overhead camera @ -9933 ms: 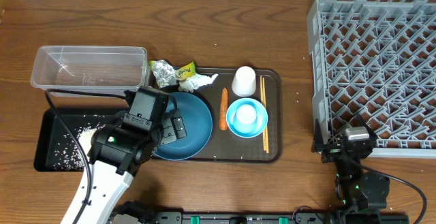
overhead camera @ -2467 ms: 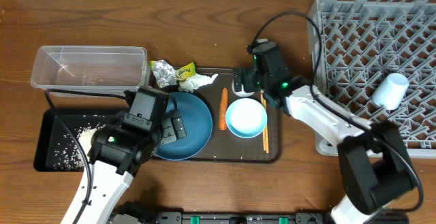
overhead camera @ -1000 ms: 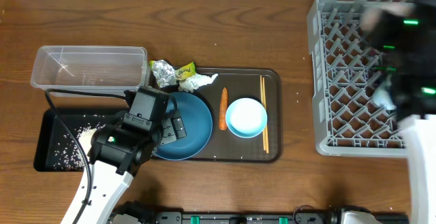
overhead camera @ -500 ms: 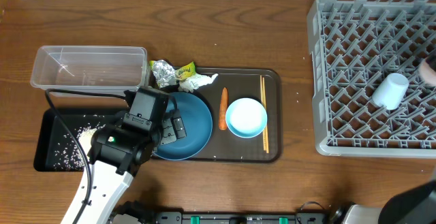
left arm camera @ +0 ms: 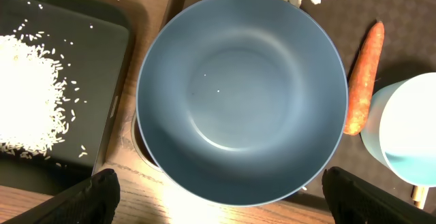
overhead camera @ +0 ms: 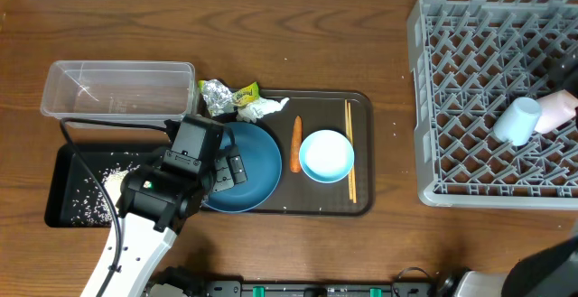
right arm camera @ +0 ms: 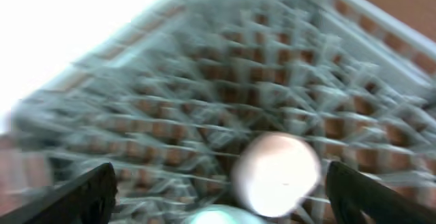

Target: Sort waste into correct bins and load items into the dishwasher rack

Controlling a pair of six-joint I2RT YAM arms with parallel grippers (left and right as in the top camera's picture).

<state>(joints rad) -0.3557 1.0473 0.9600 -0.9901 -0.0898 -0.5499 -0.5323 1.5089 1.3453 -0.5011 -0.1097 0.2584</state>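
The bowl is still on the tray, so my right gripper should next go left in the overhead view and down onto the light-blue bowl's rim beside the carrot (overhead camera: 296, 143).
My left gripper (left arm camera: 225, 197) is open and hovers just above the large dark-blue bowl (overhead camera: 251, 166), which sits on the brown serving tray and fills the left wrist view (left arm camera: 242, 98). The carrot (overhead camera: 296, 143), light-blue bowl (overhead camera: 326, 155) and two chopsticks (overhead camera: 349, 153) lie to its right. The wrapper (overhead camera: 226, 93) and tissue (overhead camera: 262, 108) lie behind it. Rice (overhead camera: 97, 193) lies in the black tray (overhead camera: 65, 160). The white cup (overhead camera: 517, 121) lies in the grey rack (overhead camera: 470, 80). My right gripper (right arm camera: 218, 193) is open above the cup (right arm camera: 276, 173); that view is blurred.
The clear tub (overhead camera: 117, 89) stands behind the black tray. The brown serving tray (overhead camera: 361, 202) lies mid-table. A black cable (overhead camera: 68, 139) runs from my left arm across the black tray. A pale cup (overhead camera: 558, 110) lies at the right edge beside the light-blue cup.
My right gripper took the white cup from the serving tray to the rack, let it go and drew back to the right. My left arm has not moved.
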